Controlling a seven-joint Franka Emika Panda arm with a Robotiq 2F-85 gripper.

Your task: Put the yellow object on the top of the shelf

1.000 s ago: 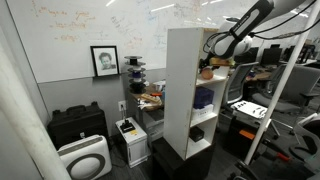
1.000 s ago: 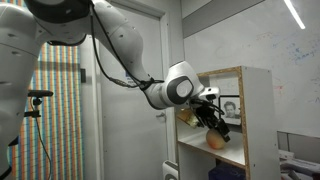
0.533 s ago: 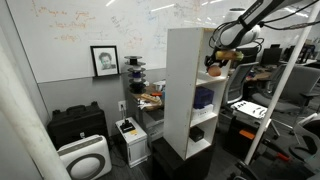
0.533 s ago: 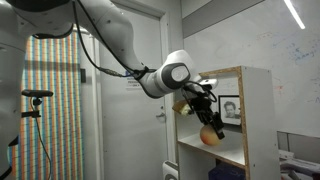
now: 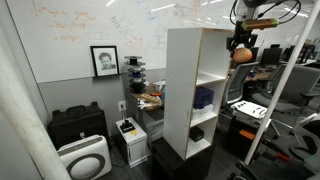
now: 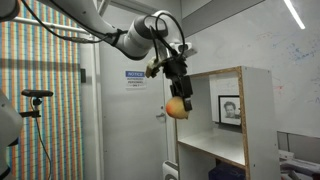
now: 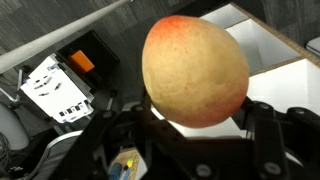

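I should lift my gripper next, move it outward over the shelf's flat top [image 5: 205,28], lower it and let go, because that top is farther out and higher than the hanging ball.
My gripper [image 5: 241,47] is shut on the yellow object [image 5: 241,55], a round orange-yellow ball. It hangs in the air in front of the white shelf [image 5: 190,90], just outside its open front and a little below the flat top. In an exterior view the gripper [image 6: 177,95] holds the ball [image 6: 177,107] left of the shelf [image 6: 240,110], level with its top compartment. In the wrist view the ball [image 7: 196,68] fills the middle between my gripper's fingers [image 7: 196,110].
A blue object [image 5: 204,98] and a black object [image 5: 197,133] sit in lower shelf compartments. A white metal frame [image 5: 283,90] stands close beside the arm. A black case [image 5: 78,125], white air purifier [image 5: 84,158] and small device [image 5: 130,137] stand by the wall.
My gripper has pulled the ball out of the shelf compartment, away from its front, and raised it toward the level of the top.
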